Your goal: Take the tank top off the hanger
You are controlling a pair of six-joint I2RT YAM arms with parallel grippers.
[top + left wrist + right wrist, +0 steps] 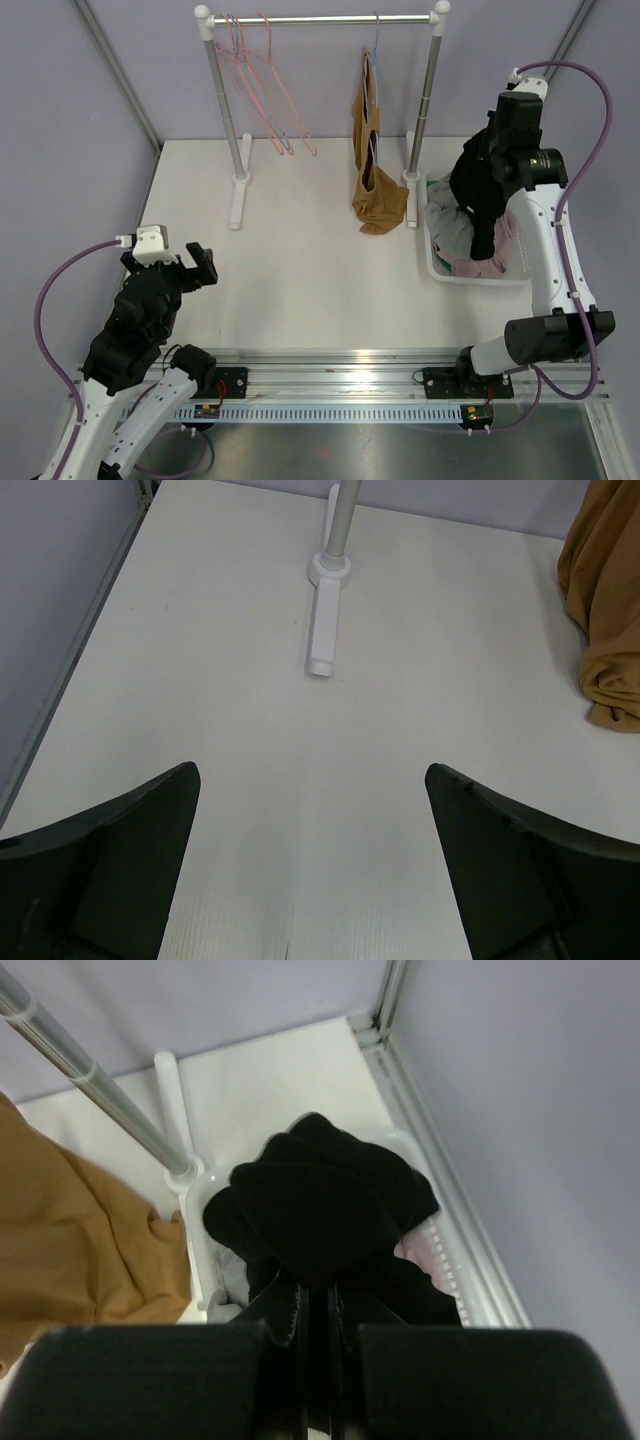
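I will next lower the black garment in my right gripper into the white basket, over the clothes that lie there.
A mustard tank top (376, 190) hangs on a thin hanger (372, 60) at the right end of the rack rail, its hem bunched on the table. It also shows in the left wrist view (605, 630) and the right wrist view (70, 1250). My right gripper (484, 215) is shut on a black garment (478, 185) and holds it above the basket; in the right wrist view the gripper (322, 1360) pinches the black cloth (320, 1200). My left gripper (170, 265) is open and empty over the front left of the table (310, 770).
A white clothes rack (320, 18) stands at the back with several empty pink and blue hangers (265, 90) on its left. Its left foot (325, 630) lies ahead of my left gripper. A white basket (435, 265) with clothes sits at the right.
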